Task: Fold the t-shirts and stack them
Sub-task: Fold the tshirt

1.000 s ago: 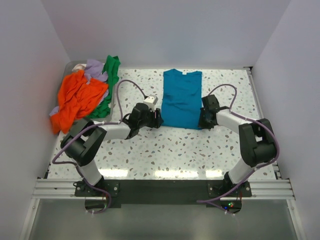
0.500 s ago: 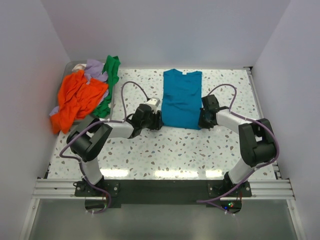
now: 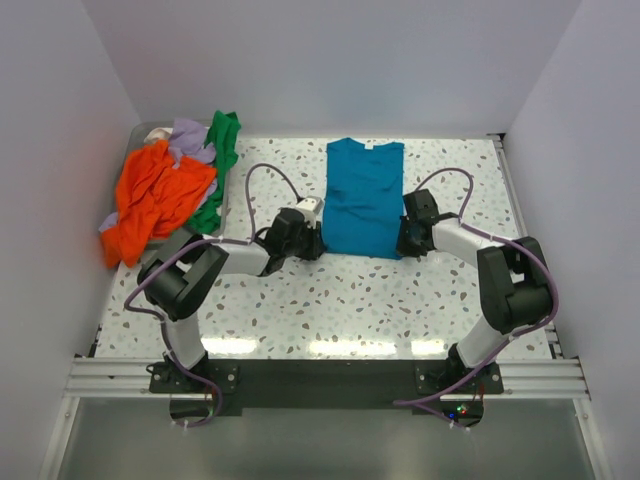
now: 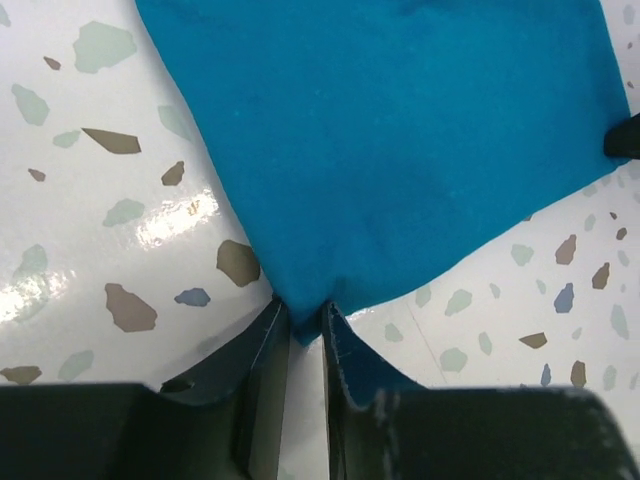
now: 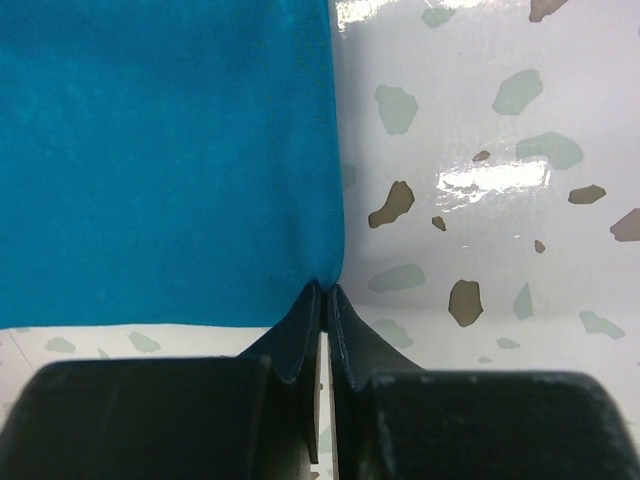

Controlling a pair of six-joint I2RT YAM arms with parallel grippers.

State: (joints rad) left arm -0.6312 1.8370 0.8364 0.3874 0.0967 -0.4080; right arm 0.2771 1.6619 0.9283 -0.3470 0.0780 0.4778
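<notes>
The shirt lies full length, so the robot's right gripper should bring the shirt's near corner up, outward and then down onto the shirt's far collar end and let it go.
The teal t-shirt lies flat on the speckled table, folded lengthwise into a tall rectangle with the collar at the far end. My left gripper is shut on its near left corner; the left wrist view shows the teal cloth pinched between the two fingers at my gripper. My right gripper is shut on the near right corner; the right wrist view shows the cloth nipped at the tips of my gripper. The orange t-shirt, green t-shirt and lavender t-shirt lie heaped at the far left.
The heap sits in a grey bin in the far left corner. White walls close in the table on the left, back and right. Purple cables loop above both arms.
My left gripper has edged a little right and closer to the teal shirt's near left corner. The right arm and the shirt have not visibly moved.
</notes>
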